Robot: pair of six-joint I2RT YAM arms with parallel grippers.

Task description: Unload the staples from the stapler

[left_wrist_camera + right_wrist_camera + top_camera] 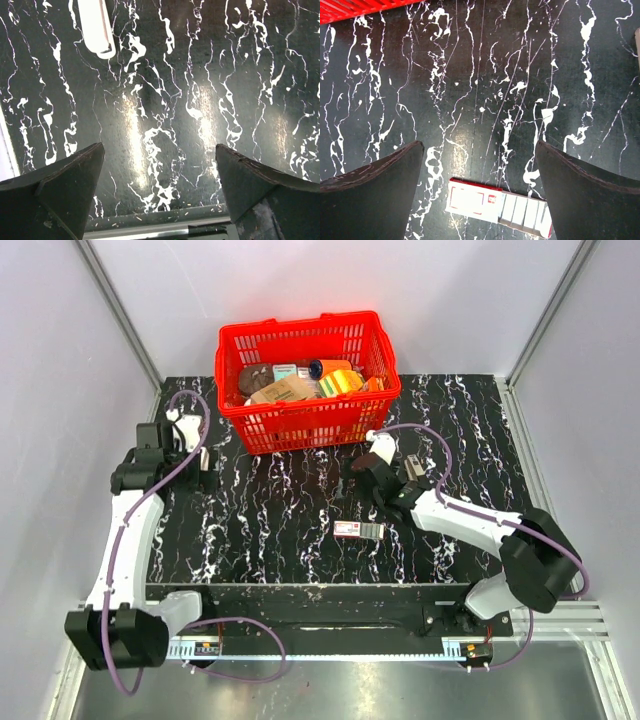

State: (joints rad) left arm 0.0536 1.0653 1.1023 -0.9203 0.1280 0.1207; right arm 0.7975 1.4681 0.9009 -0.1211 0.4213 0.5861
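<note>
The left gripper moves down and outward onto the white rounded bar's near end (103,46) next, since that end lies below and outward of my open fingers.
The flat pack (358,530) lies flat on the black marbled table, just right of centre. In the right wrist view it (497,207) shows a white face with a red outline on its left half and grey-white ribs on its right half. My right gripper (360,475) is open and empty, just behind the pack. In its own view (480,150) the pack lies low between the two fingers, touching neither. My left gripper (198,468) is open and empty at the table's left side. Its view (160,150) shows only bare table between the fingers.
A red basket (310,425) holding several boxes and packets stands at the back centre; its edge shows in the right wrist view (360,7). A white rounded bar (97,30) juts down from the left wrist view's top edge, left of centre. Grey walls enclose the table on three sides.
</note>
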